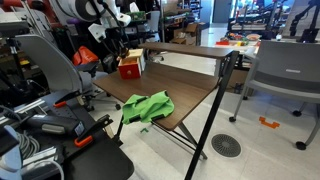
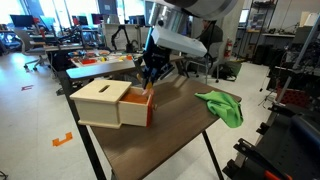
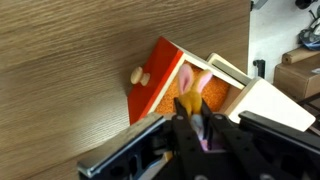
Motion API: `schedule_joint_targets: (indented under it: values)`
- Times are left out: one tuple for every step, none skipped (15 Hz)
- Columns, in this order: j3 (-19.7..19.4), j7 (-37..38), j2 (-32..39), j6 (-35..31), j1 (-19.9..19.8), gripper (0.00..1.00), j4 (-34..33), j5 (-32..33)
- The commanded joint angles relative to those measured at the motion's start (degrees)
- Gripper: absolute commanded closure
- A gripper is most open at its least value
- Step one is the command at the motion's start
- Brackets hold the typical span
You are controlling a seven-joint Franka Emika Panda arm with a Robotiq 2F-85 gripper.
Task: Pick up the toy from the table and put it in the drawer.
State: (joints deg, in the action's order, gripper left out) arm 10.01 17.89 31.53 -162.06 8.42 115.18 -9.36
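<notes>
The small plush toy (image 3: 190, 98) hangs over the open drawer's orange inside but is still above the drawer's rim. My gripper will go down into the drawer to release the toy.
In the wrist view my gripper (image 3: 190, 125) is shut on a small plush toy (image 3: 190, 98) with an orange body and pink ears, held just above the open orange drawer (image 3: 160, 75) of a pale wooden box (image 3: 268, 100). The toy hangs over the drawer's inside. In an exterior view the gripper (image 2: 152, 72) is right over the open drawer (image 2: 137, 108) of the box (image 2: 100, 100). In an exterior view the box (image 1: 130, 66) stands at the far end of the table under the gripper (image 1: 122, 48); the toy is too small to make out there.
A green cloth (image 2: 222, 105) (image 1: 146, 106) lies on the wooden table (image 2: 170, 130) away from the box. Office chairs (image 1: 285, 75) and cluttered lab gear stand around the table. The table edge runs close behind the box (image 3: 250, 40).
</notes>
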Motion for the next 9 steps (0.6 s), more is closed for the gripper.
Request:
schedule_joint_targets:
  values:
    - [0.67, -2.88, 4.27, -0.74, -0.25, 0.96, -4.81, -2.10]
    - [0.72, -3.11, 5.26, -0.55, -0.25, 0.96, -5.87, -2.06]
    - [0.62, -3.17, 6.38, -0.24, -0.09, 0.96, -7.02, -1.93]
    - [0.72, -3.39, 7.54, 0.04, -0.10, 0.96, -8.16, -1.88]
    - [0.67, -3.42, 8.60, 0.32, 0.07, 0.96, -9.24, -1.76]
    - [0.88, -3.66, 9.64, 0.64, 0.03, 0.96, -10.27, -1.79]
    - [1.01, -3.81, 10.58, 0.94, 0.06, 0.96, -11.25, -1.75]
    - [1.12, -3.93, 11.36, 1.03, 0.08, 0.96, -12.00, -1.74]
    - [1.12, -3.78, 11.82, 1.55, 0.17, 0.86, -12.65, -1.74]
